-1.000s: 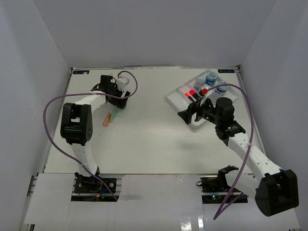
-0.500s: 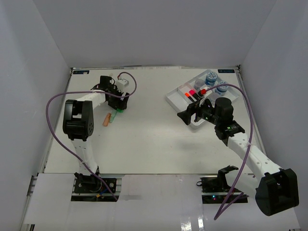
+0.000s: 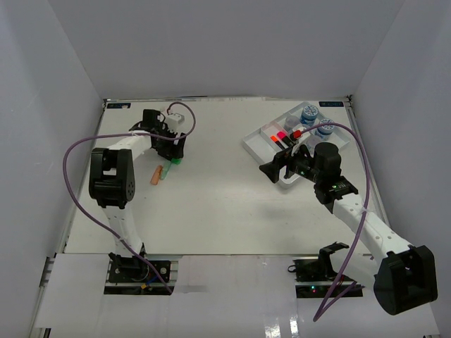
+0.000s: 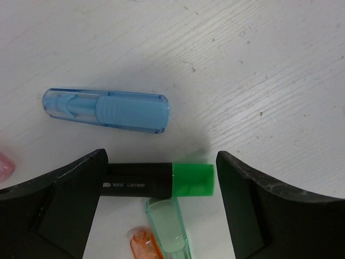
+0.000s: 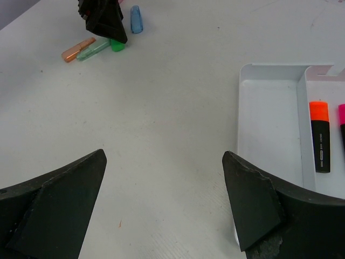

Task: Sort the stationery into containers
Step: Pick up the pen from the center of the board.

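Observation:
My left gripper rotates above the green marker next, as the marker lies lengthwise between its fingers. It then closes them across the marker's black body (image 4: 155,179) beside the marker's green end.
My left gripper (image 4: 161,170) is open and low over the table, its jaws either side of a green marker (image 4: 156,183) with a black body. The left jaw touches the black end; a gap stays at the green end. In the top view the left gripper (image 3: 174,150) is left of centre, by the green marker (image 3: 174,161). My right gripper (image 5: 164,178) is open and empty, above the table left of the white tray (image 5: 269,124). An orange marker (image 5: 319,137) and a pink marker (image 5: 342,120) lie in tray compartments. Two jars (image 3: 310,113) stand at the tray's far end (image 3: 287,180).
A small blue highlighter (image 4: 108,110) lies just beyond the green marker. A small clear green highlighter (image 4: 168,226) and an orange one lie near it; the orange one also shows in the top view (image 3: 156,175). Something pink (image 4: 4,164) is at the left edge.
The left arm and its cable have shifted slightly at the far left, with the gripper staying over the green marker. The right arm has not moved.

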### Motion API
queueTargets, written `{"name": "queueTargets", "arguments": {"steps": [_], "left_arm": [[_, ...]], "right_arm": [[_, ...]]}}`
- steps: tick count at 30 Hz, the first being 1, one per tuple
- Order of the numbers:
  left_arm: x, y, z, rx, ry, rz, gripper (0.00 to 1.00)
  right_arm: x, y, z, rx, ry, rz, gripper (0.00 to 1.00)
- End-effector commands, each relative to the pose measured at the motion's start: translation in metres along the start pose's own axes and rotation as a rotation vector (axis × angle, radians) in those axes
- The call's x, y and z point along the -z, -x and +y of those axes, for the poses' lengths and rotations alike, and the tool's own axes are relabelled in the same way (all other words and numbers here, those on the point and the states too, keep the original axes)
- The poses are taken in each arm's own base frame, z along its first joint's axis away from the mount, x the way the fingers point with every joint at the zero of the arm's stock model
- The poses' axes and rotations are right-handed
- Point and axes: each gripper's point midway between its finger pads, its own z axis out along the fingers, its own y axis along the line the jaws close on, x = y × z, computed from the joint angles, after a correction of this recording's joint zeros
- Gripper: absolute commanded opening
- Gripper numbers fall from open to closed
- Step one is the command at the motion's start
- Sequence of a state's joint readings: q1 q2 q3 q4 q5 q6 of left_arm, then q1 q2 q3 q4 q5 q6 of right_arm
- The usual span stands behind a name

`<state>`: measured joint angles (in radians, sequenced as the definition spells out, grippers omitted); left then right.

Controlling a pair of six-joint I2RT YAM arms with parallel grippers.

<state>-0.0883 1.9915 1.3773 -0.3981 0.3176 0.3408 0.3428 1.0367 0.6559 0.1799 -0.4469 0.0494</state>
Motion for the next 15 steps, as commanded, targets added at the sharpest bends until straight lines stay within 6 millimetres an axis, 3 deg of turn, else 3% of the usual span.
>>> {"name": "queueTargets", "arguments": {"steps": [1, 15], "left_arm": [[0.038, 0.039, 0.007, -0.052, 0.04, -0.101, 0.94], [0.038, 0.005, -0.005, -0.231, -0.022, -0.051, 0.98]], "right_arm": [[0.0, 0.009, 0.005, 0.019, 0.014, -0.028, 0.95], [-0.002, 0.005, 0.007, 0.013, 0.031, -0.011, 0.95]]}}
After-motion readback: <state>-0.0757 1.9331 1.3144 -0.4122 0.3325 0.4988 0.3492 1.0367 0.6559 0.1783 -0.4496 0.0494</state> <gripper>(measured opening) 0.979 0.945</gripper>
